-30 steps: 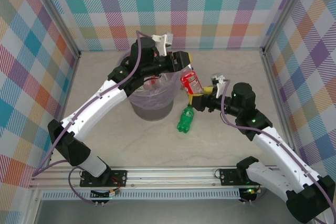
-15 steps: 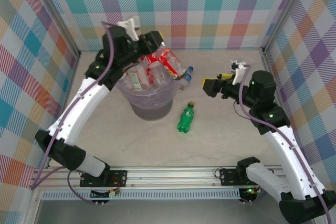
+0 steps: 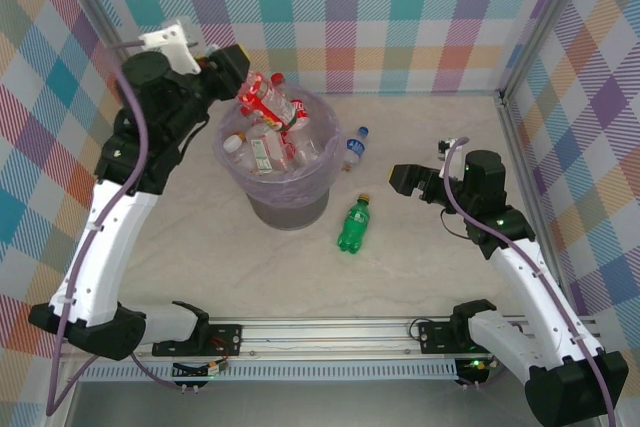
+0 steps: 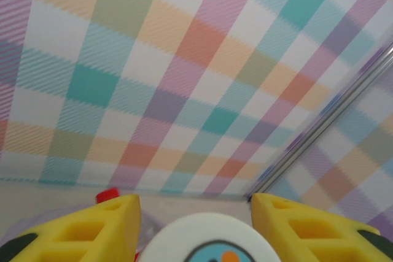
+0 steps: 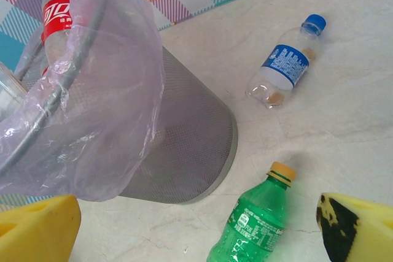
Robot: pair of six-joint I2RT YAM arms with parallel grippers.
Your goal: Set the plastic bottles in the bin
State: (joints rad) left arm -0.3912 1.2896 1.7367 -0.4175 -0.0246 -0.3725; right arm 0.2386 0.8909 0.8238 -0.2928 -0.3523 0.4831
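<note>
The red-labelled bottle should be released over the bottle heap, but my left gripper's fingers are still high above the bin's rim. My left gripper needs to move down and across the bin's rim next.
The bin is a grey mesh bucket with a lavender liner, heaped with clear bottles; its wall shows in the right wrist view. My left gripper is raised at the bin's back-left rim, shut on a red-labelled bottle that hangs over the heap. A white round end sits between the left gripper's yellow fingers. A green bottle lies on the table right of the bin. A blue-labelled bottle lies behind it. My right gripper is open and holds nothing.
Checked walls close the table at the back and both sides, with metal posts in the corners. A red-capped bottle sticks up above the liner. Bare tabletop stretches in front of the bin.
The right gripper let go of the red-labelled bottle and drew back to the right. The left arm carried that bottle from the bin's right side across to its back-left rim.
</note>
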